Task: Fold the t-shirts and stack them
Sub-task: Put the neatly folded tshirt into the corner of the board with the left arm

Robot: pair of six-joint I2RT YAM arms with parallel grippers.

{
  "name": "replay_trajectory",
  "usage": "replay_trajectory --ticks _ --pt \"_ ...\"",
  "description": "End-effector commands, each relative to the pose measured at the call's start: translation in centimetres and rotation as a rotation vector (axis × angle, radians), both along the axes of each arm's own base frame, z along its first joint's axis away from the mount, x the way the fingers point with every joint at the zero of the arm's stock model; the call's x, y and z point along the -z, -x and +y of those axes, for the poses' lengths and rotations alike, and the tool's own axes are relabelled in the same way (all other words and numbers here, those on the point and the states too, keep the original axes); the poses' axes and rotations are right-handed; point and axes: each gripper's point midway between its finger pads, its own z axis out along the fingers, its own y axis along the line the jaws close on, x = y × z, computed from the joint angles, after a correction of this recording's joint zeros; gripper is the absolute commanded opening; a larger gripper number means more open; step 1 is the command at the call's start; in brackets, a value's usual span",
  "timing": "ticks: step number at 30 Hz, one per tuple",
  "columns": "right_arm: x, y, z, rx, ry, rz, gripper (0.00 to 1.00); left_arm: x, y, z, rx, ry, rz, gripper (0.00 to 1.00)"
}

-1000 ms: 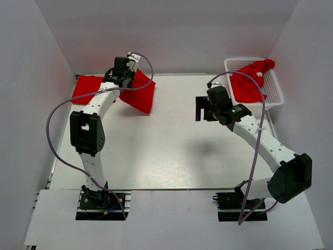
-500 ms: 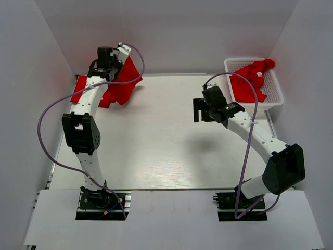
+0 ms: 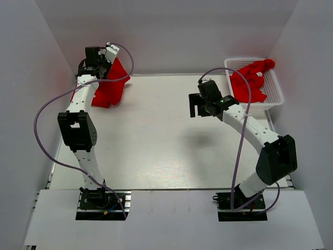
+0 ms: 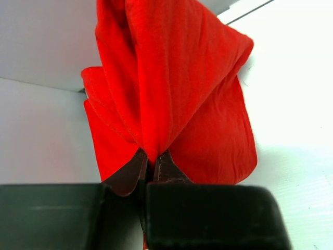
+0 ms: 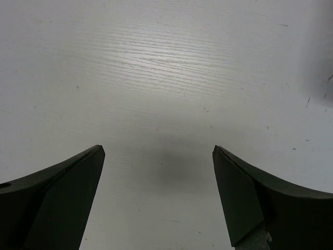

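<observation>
My left gripper will next lower and release the red t-shirt's fold at the table's corner by the side, to the left in the top view, so the table's middle stays empty.
A bright red t-shirt (image 3: 109,86) hangs bunched at the far left corner of the table. My left gripper (image 3: 95,63) is shut on a pinched fold of it; in the left wrist view the red t-shirt (image 4: 171,94) drapes from between my closed fingers (image 4: 165,167), the gripper (image 4: 150,159) holding its top edge. More red t-shirts (image 3: 251,80) lie crumpled in the white basket (image 3: 276,96) at the far right. My right gripper (image 3: 200,108) is open and empty above the bare table, left of the basket; in the right wrist view it (image 5: 158,151) shows only white tabletop between its fingers.
White walls close in the table at the back and both sides. The left arm's purple cable (image 3: 44,122) loops out over the left edge. The right arm's cable (image 3: 240,151) arcs over its forearm.
My left gripper has carried the red shirt leftward and back toward the far left corner, the cloth bunching up. My right gripper has moved slightly back and left, still open.
</observation>
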Motion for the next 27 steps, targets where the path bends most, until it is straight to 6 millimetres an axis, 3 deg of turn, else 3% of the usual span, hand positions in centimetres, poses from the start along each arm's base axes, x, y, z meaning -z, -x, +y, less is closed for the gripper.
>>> replay_trajectory --ticks 1,3,6,8,9,10,16,27 --pt "-1.5 -1.1 0.5 -0.012 -0.006 -0.027 0.9 -3.1 -0.6 1.5 -0.013 0.018 -0.08 0.0" --pt "-1.4 -1.3 0.6 -0.012 0.004 -0.018 0.9 -2.4 -1.5 3.7 -0.07 -0.001 -0.081 0.0" --pt "-1.5 -1.7 0.7 -0.009 0.016 -0.004 0.9 -1.3 -2.2 5.4 -0.115 0.011 -0.072 0.0" --pt "-1.6 -2.1 0.7 -0.002 0.024 -0.003 0.9 -0.9 -2.4 6.2 -0.141 0.029 -0.068 0.0" --pt "-1.7 -2.3 0.8 -0.003 0.028 -0.006 0.9 -1.7 -2.5 7.4 -0.166 0.023 -0.094 0.0" --pt "-1.7 -2.7 0.9 -0.003 0.029 -0.006 0.9 -0.7 -2.7 8.5 -0.193 0.039 -0.081 0.0" --pt "-1.3 -3.5 1.5 -0.004 0.034 0.019 0.9 0.2 -2.7 12.6 -0.287 0.04 -0.093 0.0" --pt "-0.9 -4.3 2.5 -0.012 0.034 0.057 0.9 6.4 -3.6 17.5 -0.405 0.029 -0.045 0.0"
